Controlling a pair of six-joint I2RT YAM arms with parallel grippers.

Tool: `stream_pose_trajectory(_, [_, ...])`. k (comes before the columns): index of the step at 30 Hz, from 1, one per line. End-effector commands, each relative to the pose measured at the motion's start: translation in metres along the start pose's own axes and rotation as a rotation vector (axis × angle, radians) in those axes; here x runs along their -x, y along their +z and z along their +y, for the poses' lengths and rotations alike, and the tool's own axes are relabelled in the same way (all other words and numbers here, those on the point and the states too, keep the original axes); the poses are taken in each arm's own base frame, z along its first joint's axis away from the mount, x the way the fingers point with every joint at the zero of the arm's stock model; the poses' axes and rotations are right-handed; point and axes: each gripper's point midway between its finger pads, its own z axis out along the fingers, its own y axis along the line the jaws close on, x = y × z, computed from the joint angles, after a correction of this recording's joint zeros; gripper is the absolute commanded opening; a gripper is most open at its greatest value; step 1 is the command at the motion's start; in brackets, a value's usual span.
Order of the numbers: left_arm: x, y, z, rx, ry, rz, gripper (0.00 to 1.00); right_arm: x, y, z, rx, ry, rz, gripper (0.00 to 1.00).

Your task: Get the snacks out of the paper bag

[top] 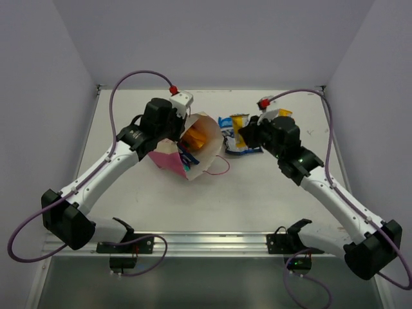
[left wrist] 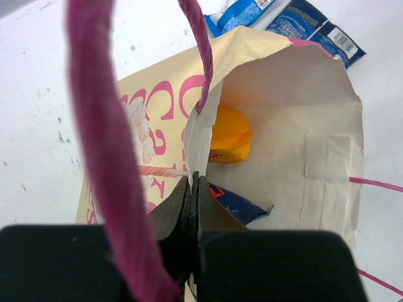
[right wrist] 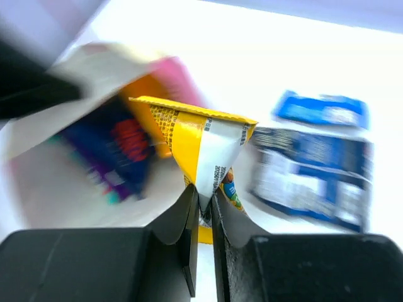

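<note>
The right gripper moves the yellow packet away from the bag next, past the blue-and-white packets, then down toward the table.
The paper bag (top: pixel 201 138) lies on its side with its mouth facing right; it also shows in the left wrist view (left wrist: pixel 296 119). My left gripper (top: pixel 177 143) is shut on the bag's rim (left wrist: pixel 194 182). Inside the bag lie an orange packet (left wrist: pixel 230 135) and a dark blue packet (left wrist: pixel 242 204). My right gripper (top: pixel 248 134) is shut on the yellow packet (right wrist: pixel 204 148), held just right of the bag's mouth. Blue-and-white packets (top: pixel 229 123) lie on the table beside it and show in the right wrist view (right wrist: pixel 315 176).
The bag's pink cord handle (left wrist: pixel 94 126) hangs over my left gripper's camera. A second cord (top: pixel 222 168) trails on the table by the bag. White walls close in the table on the left, back and right. The right wrist view is blurred.
</note>
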Motion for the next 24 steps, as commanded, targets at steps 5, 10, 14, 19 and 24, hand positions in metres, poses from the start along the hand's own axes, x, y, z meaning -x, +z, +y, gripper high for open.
stream_pose_trajectory(5, [-0.017, -0.009, 0.017, 0.04, 0.105, 0.036, 0.0, -0.018, -0.022, -0.186, -0.591, 0.38, 0.083, 0.0])
stream_pose_trajectory(10, [-0.013, -0.01, 0.013, 0.018, 0.109, 0.02, 0.0, -0.064, 0.008, -0.24, -0.67, 0.52, 0.219, 0.0])
stream_pose_trajectory(14, [-0.011, -0.01, 0.008, -0.009, 0.106, 0.011, 0.0, -0.079, 0.006, -0.249, -0.698, 0.49, 0.26, 0.43])
stream_pose_trajectory(19, [-0.009, -0.01, 0.004, -0.034, 0.108, 0.009, 0.0, -0.021, 0.013, -0.144, -0.326, 0.215, 0.081, 0.58])
stream_pose_trajectory(24, [-0.006, -0.013, 0.007, -0.017, 0.107, 0.012, 0.0, 0.002, 0.025, 0.005, 0.156, -0.007, 0.011, 0.59])
